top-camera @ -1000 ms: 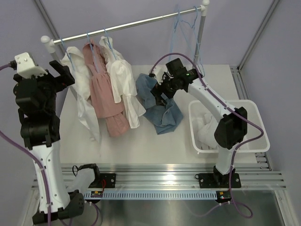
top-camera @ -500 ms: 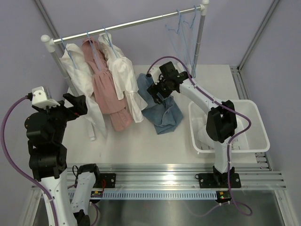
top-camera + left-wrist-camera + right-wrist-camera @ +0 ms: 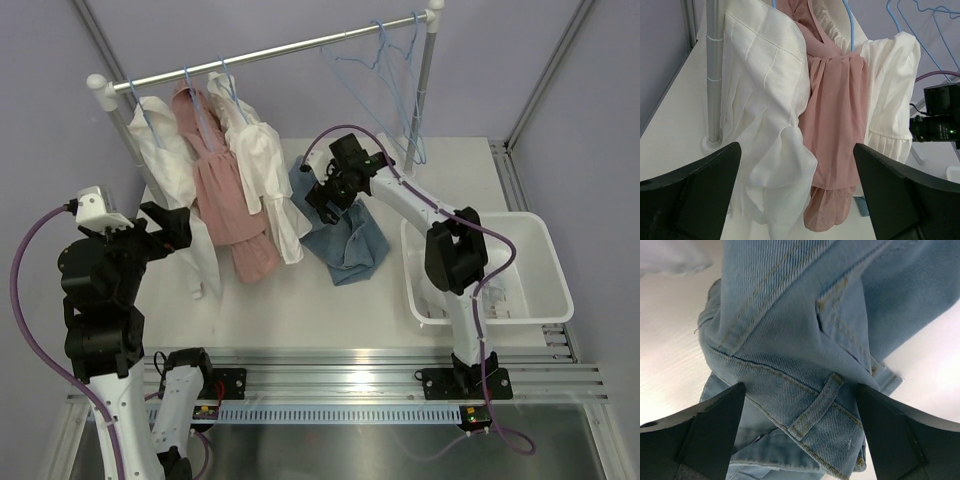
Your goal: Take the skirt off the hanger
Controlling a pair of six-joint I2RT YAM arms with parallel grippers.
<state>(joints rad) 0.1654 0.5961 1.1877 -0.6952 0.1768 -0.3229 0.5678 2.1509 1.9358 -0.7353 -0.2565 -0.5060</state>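
The right gripper moves slightly down next and closes at the skirt's waistband by the belt loop [image 3: 817, 407], which lies just below it, between its wide fingers.
The blue denim skirt [image 3: 347, 240] lies crumpled on the white table, off any hanger. Empty blue hangers [image 3: 385, 62] hang at the right end of the rail [image 3: 290, 47]. My right gripper [image 3: 322, 197] is just above the skirt's upper left part, jaws wide apart. In the right wrist view the right gripper [image 3: 801, 390] straddles the denim skirt [image 3: 790, 315] near a belt loop [image 3: 817, 407], not closed on it. My left gripper [image 3: 175, 228] is open and empty, facing the hanging clothes; it shows in the left wrist view [image 3: 796, 147].
A white garment [image 3: 175, 190], a pink dress [image 3: 220, 190] and a white blouse [image 3: 262, 170] hang at the rail's left; the pink dress [image 3: 835, 125] is close ahead of the left gripper. A white basket [image 3: 556, 265] holding white cloth stands at the right.
My left arm has come down a little beside the hanging clothes. My right gripper has shifted left over the skirt. The empty hangers have swung left.
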